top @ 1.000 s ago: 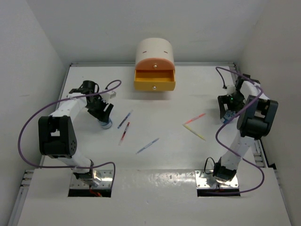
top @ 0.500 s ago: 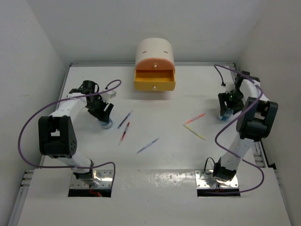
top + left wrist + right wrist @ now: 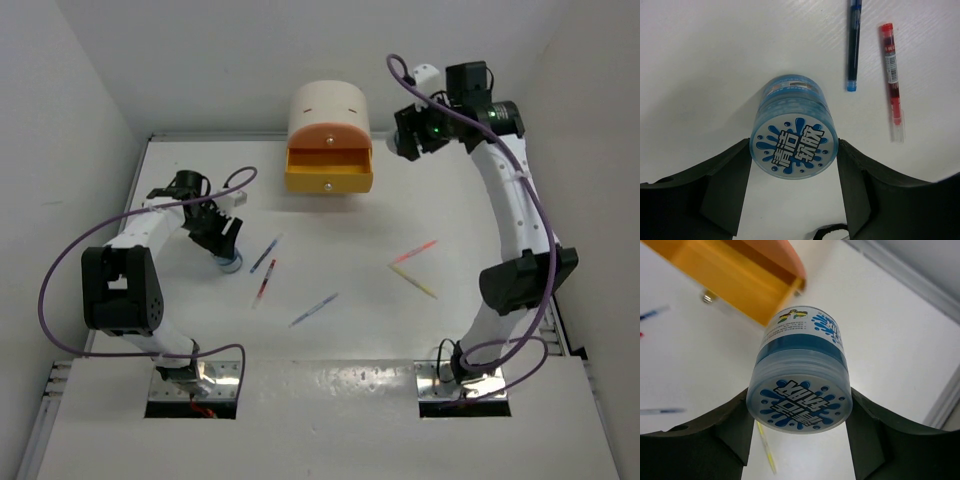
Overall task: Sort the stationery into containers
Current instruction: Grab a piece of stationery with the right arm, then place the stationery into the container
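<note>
The yellow drawer stands open, so the robot's right gripper will next go to the left in the top view, then down into the yellow drawer's nearer end (image 3: 352,163) (image 3: 759,282) to release the second jar.
My left gripper (image 3: 224,256) is down on the table at the left, its jaws against both sides of a round blue-white jar (image 3: 794,131) that stands upright. My right gripper (image 3: 406,138) is raised high, right of the cream arch-topped box (image 3: 328,100), shut on a second blue-white jar (image 3: 800,385). The box's yellow drawer (image 3: 328,180) is pulled open and also shows in the right wrist view (image 3: 725,275). The orange drawer (image 3: 328,134) above it is closed. A blue pen (image 3: 854,47) and a red pen (image 3: 891,75) lie just beyond the left jar.
Another blue pen (image 3: 314,309) lies mid-table. A pink stick (image 3: 413,252) and a yellow stick (image 3: 414,281) lie right of centre. White walls close in the table on three sides. Purple cables loop off both arms.
My right arm has swung up from the table's right edge to beside the box, carrying its jar. The left arm and its jar have not moved.
</note>
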Controlling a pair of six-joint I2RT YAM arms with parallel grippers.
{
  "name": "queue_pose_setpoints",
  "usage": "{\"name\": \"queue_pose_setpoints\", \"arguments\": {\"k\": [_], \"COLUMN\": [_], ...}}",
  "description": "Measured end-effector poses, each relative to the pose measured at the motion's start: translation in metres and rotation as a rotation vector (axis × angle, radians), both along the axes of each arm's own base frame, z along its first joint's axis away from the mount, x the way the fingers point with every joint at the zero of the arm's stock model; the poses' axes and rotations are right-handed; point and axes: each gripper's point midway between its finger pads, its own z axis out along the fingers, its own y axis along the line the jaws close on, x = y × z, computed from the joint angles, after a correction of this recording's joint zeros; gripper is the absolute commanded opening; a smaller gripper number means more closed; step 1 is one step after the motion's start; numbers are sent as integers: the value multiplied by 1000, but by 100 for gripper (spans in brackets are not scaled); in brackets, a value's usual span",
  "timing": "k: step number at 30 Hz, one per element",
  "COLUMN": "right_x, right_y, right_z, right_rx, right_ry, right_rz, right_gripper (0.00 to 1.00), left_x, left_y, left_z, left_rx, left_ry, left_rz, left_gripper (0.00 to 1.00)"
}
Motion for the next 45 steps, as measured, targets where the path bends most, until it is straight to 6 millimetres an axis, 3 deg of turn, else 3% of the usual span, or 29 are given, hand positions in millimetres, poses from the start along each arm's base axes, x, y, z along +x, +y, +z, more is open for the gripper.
{"name": "queue_pose_setpoints", "arguments": {"k": [2, 5, 8, 11, 15, 18, 29, 36, 44, 45], "right_x": [1, 8, 24, 41, 54, 58, 59, 63, 65, 65], "right_y": [33, 69, 94, 109, 119, 120, 123, 126, 130, 130], "right_z": [21, 38, 33, 6, -36, -52, -60, -83, -106, -106], "right_rx": [26, 46, 52, 36, 5, -8, -16, -29, -37, -34], "right_ry": [-65, -126, -148, -112, -40, -10, 0, 44, 86, 87], "right_rz": [60, 116, 138, 133, 126, 121, 124, 125, 126, 122], "right_gripper": [0, 0, 0, 0, 0, 0, 0, 2, 15, 21], "left_x": [1, 4, 4, 4, 4, 4, 5, 7, 7, 7], "left_y": [-1, -3, -5, -6, -6, -6, -6, -6, -6, -6], "left_z": [1, 1, 2, 2, 2, 2, 3, 4, 5, 5], "left_rx": [-8, -20, -30, -36, -37, -38, -40, -41, -41, -41], "left_ry": [-4, -12, -11, -8, -7, -6, -11, -20, -25, -25], "left_rz": [5, 15, 23, 28, 32, 35, 38, 41, 40, 40], "left_gripper": [21, 21, 21, 21, 20, 21, 20, 20, 19, 20]}}
